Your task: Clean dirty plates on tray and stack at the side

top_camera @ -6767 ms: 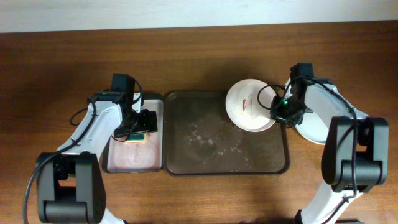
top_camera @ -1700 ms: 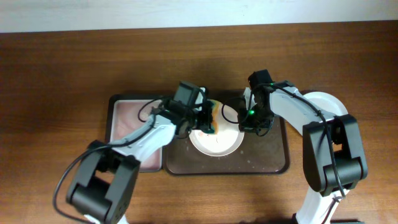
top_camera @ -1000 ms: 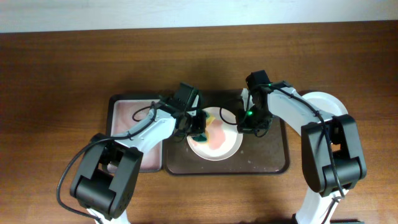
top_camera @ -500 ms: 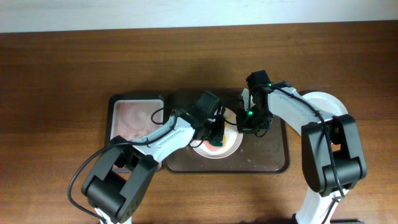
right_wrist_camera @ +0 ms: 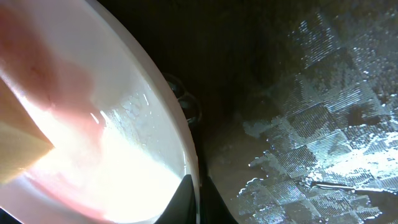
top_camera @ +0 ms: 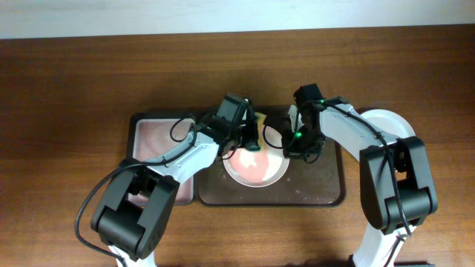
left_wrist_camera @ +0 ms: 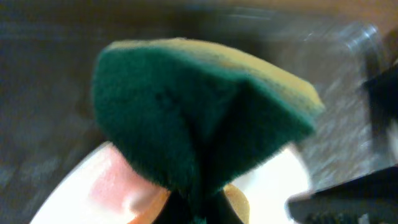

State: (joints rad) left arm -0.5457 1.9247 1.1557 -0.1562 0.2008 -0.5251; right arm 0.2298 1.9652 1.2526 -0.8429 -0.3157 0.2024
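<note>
I should next move my left gripper left in the overhead view and down into the left tray to release the sponge.
A white plate (top_camera: 256, 167) smeared pink-red lies on the dark brown tray (top_camera: 326, 194). My left gripper (top_camera: 251, 141) is shut on a green and yellow sponge (top_camera: 252, 133) at the plate's far edge. In the left wrist view the sponge (left_wrist_camera: 199, 112) bulges above the left gripper (left_wrist_camera: 200, 211), with the plate (left_wrist_camera: 68, 199) under it. My right gripper (top_camera: 289, 150) is shut on the plate's right rim. In the right wrist view the right gripper (right_wrist_camera: 198, 199) pinches that rim, and the plate (right_wrist_camera: 93, 124) shines wet and pinkish.
A small black tray with a pink inside (top_camera: 156, 141) sits left of the brown tray. A white plate (top_camera: 391, 119) rests on the table to the right, partly under my right arm. The brown tray's floor (right_wrist_camera: 311, 124) is wet.
The left gripper swept the sponge across the plate, first rightward, then back to its far edge. The pink smear has spread. The right gripper has drawn the plate leftward by the rim.
</note>
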